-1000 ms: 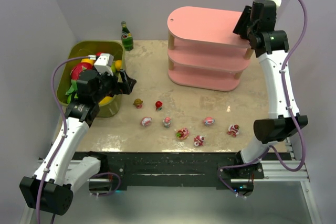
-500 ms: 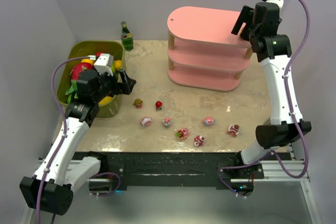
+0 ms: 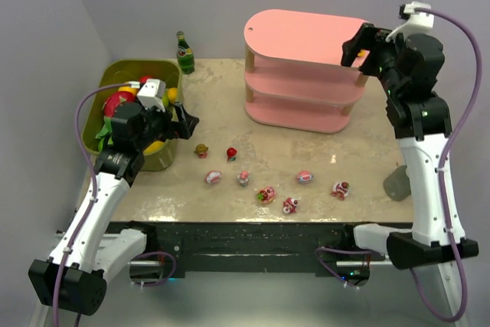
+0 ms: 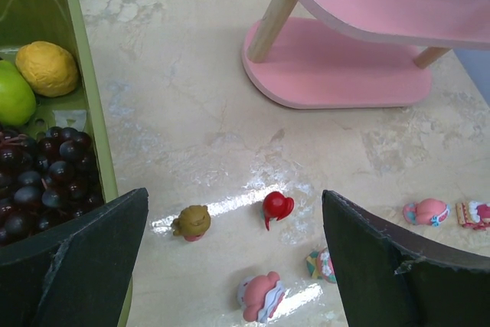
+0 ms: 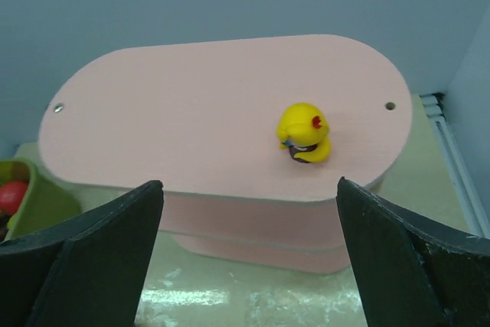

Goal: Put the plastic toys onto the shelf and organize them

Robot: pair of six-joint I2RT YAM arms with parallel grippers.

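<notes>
The robot will next move its right gripper back, across and down over the red toy [image 3: 231, 152], which lies below the gripper, to its left in the top view, still off the shelf [image 3: 300, 36].
The pink three-tier shelf [image 3: 300, 36] stands at the back right. A yellow toy [image 5: 304, 133] sits on its top board [image 5: 191, 120], near the right end. My right gripper [image 3: 360, 42] is open and empty, just above and in front of that end; in the right wrist view [image 5: 249, 185] the toy lies beyond the fingers. Several toys lie on the table, among them a brown-haired one [image 3: 201, 150], a red one [image 3: 231, 153] and a pink one [image 3: 213, 178]. My left gripper [image 3: 184, 122] is open and empty above these [image 4: 233, 212], by the bin.
An olive-green bin [image 3: 164, 67] at the left holds grapes [image 4: 46, 178], a lemon [image 4: 47, 68] and other fruit. A green bottle [image 3: 184, 53] stands behind it. More small toys [image 3: 305, 177] lie in a row near the table's front edge.
My right arm has swung to the right and its gripper has drawn back from over the shelf top, leaving the yellow toy there. The left arm has not moved.
</notes>
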